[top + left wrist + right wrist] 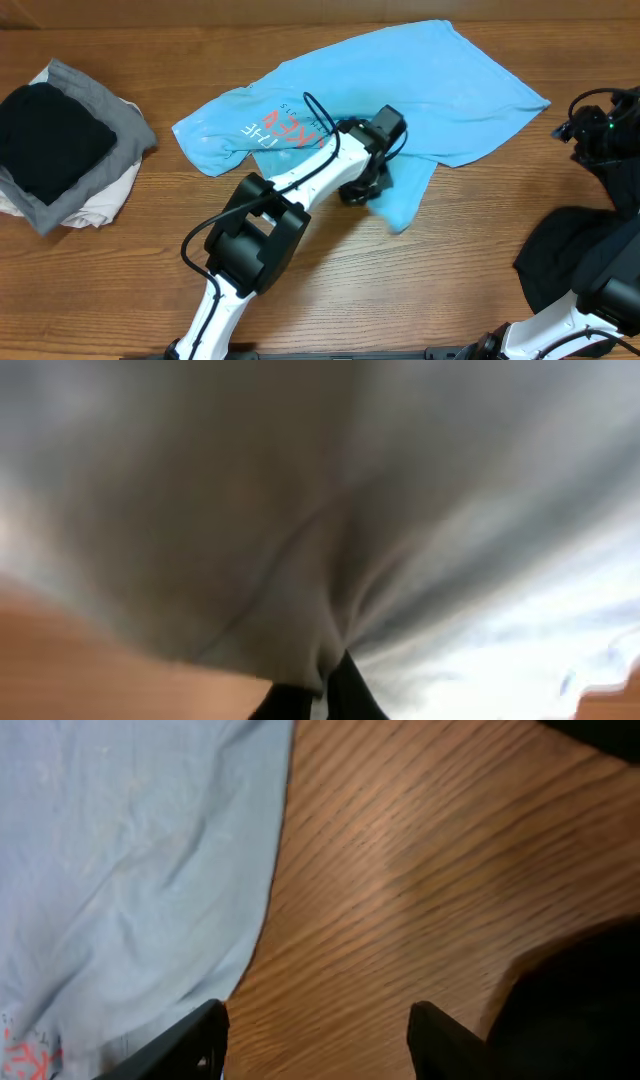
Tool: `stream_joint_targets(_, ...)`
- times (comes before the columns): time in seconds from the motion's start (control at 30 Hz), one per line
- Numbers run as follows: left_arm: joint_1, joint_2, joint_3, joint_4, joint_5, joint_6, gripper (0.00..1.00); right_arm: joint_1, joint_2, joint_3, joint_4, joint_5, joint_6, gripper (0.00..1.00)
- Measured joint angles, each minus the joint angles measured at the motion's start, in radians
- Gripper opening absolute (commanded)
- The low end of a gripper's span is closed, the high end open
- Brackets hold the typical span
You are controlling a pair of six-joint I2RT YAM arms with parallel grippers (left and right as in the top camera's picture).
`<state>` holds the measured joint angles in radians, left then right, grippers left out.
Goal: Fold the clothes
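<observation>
I need to lower my right gripper next toward the T-shirt's nearest corner, which is below the gripper and to its left in the overhead view, because the gripper's fingers are over bare wood.
A light blue T-shirt with white and red-orange lettering lies spread across the middle of the table. My left gripper sits on its lower flap, jaws shut on a pinch of the shirt's cloth, which fills the blurred left wrist view. My right gripper stands open above bare wood, the shirt's edge by its left finger. A black garment lies at the table's right front, its edge by the right finger.
A stack of folded clothes, black on grey on white, sits at the left. The right arm's body hangs over the right edge. Bare wood table runs along the front.
</observation>
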<state>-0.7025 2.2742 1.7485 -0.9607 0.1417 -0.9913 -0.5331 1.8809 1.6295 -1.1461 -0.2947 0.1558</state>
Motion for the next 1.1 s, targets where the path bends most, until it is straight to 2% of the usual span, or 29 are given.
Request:
stream_joint_targets(0.17,0.090,-0.006,-0.013,-0.319,0.023,0.184,0.04,0.000,0.000,0.000,-0.082,0.060,0.001,0.61)
stream_joint_targets(0.3,0.181,-0.045,-0.022,-0.436,-0.053,0.256,0.04,0.004,0.000,-0.017,-0.102,0.076,-0.007,0.61)
stream_joint_targets(0.5,0.317,-0.195,-0.023,-0.495,-0.127,0.293,0.04,0.027,0.000,-0.112,-0.053,0.076,-0.019,0.60)
stream_joint_targets(0.67,0.357,-0.322,-0.054,-0.534,-0.169,0.302,0.04,0.066,0.000,-0.187,0.060,0.070,-0.025,0.60)
stream_joint_targets(0.97,0.356,-0.455,-0.330,-0.481,-0.184,0.311,0.04,0.137,0.000,-0.286,0.221,0.057,-0.026,0.59)
stream_joint_targets(1.1,0.356,-0.468,-0.438,-0.455,-0.184,0.310,0.04,0.164,0.000,-0.319,0.310,0.053,-0.019,0.55)
